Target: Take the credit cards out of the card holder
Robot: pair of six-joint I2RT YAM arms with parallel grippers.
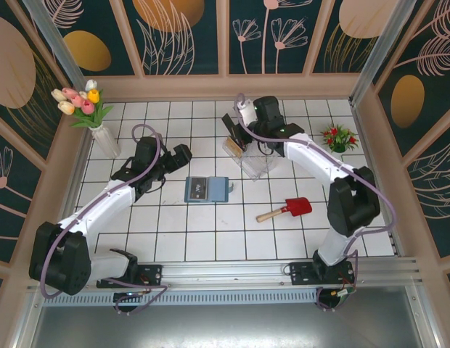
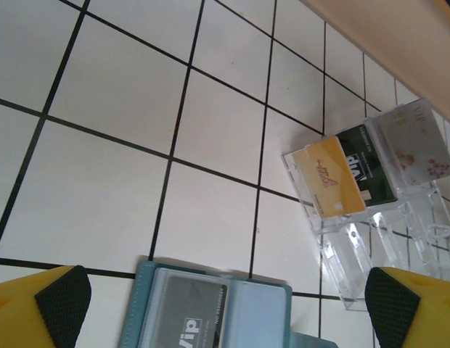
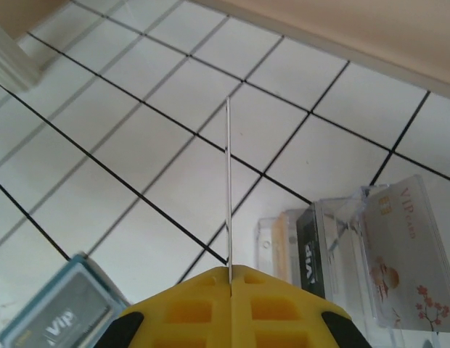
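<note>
The dark card's slot [image 3: 312, 252] still has open space below my right gripper. My right gripper will tip down next and lower the thin credit card in to let go of it.
The slate-blue card holder [image 1: 207, 189] lies open on the tiles, with a grey credit card [image 2: 187, 317] marked "Vip" in its left sleeve. My left gripper [image 1: 179, 157] hovers just left of and behind it, open; its yellow fingers [image 2: 59, 301] stand wide apart over the holder [image 2: 263, 313]. My right gripper [image 1: 236, 136] is up by the clear plastic box [image 1: 251, 158] and is shut [image 3: 230, 270] on a thin credit card [image 3: 228, 181], seen edge-on and upright. The holder's corner [image 3: 54, 319] shows at the lower left of the right wrist view.
The clear box [image 2: 370, 217] holds a yellow card [image 2: 329, 179], a dark card [image 2: 368, 168] and a pale card [image 3: 403, 254]. A red-bladed toy shovel [image 1: 289, 209] lies right of the holder. A tulip vase [image 1: 101, 130] stands far left, a small plant [image 1: 339, 137] far right.
</note>
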